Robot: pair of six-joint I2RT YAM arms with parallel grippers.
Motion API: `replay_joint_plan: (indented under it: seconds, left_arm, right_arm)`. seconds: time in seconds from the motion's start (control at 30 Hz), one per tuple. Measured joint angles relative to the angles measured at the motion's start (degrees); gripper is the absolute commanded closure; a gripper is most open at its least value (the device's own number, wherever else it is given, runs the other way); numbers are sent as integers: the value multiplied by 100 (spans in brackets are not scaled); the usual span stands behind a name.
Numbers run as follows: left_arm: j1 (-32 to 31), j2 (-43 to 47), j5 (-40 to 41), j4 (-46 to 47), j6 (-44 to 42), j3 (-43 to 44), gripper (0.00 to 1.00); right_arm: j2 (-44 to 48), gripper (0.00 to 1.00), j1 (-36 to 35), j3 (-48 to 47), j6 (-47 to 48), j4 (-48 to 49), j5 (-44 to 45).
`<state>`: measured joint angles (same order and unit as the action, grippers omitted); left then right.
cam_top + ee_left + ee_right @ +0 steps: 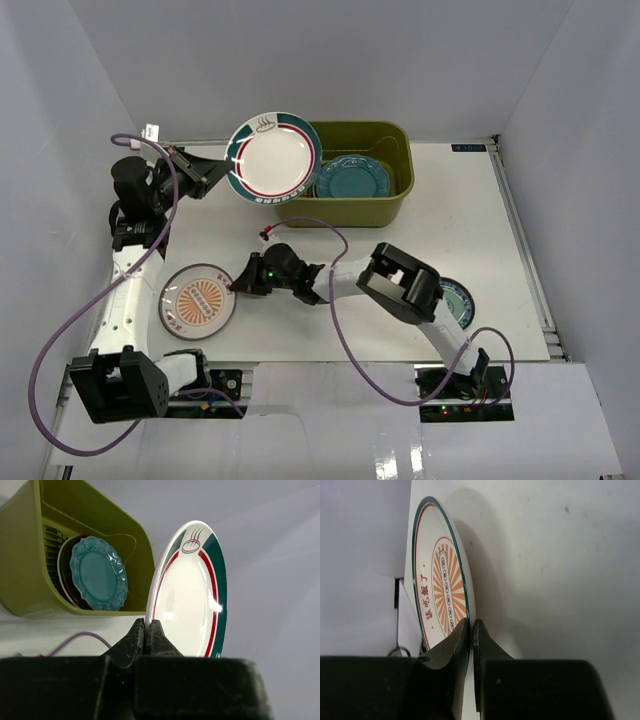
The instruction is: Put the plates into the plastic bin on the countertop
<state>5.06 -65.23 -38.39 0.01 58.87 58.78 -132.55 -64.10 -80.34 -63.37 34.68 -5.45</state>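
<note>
The bin [400, 150] is outward of my right gripper. My right gripper should next lift its plate and carry it outward, then down over the teal scalloped plate [352, 178] to let it go.
My left gripper [229, 167] is shut on the left rim of the white striped-rim plate [273, 158] and holds it in the air over the left end of the olive-green plastic bin [400, 150]. In the left wrist view the rim is pinched between the fingertips [146, 630], with the plate [192, 595] beside the bin [20, 555]. A teal scalloped plate [352, 178] lies in the bin on a dark red one [62, 575]. My right gripper [238, 285] is shut on the right rim of the orange-patterned plate [198, 298], also seen in the right wrist view [442, 590], and holds it just above the countertop [480, 200].
A small teal plate [460, 300] lies at the front right, partly under my right arm. A purple cable [325, 225] loops across the countertop in front of the bin. White walls stand close on the left, back and right. A metal rail [522, 240] runs along the right edge.
</note>
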Motion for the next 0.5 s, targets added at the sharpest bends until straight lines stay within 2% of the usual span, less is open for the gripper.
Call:
replay_joint_plan:
  seconds: [0.13,0.3,0.5]
  left_arm:
    - [0,-264,17,-422,-286,678,100]
    - [-31,-1025,46,-754,-623,1585,100]
    - [-319,-2079,605,-1241,-1045,2332,100]
  right_arm:
    - [1572,92,37,1690,522,85,192]
    - [4269,92,555,3698,1093,138,273]
    - [7097,92,1803,4787,1528,-708,450]
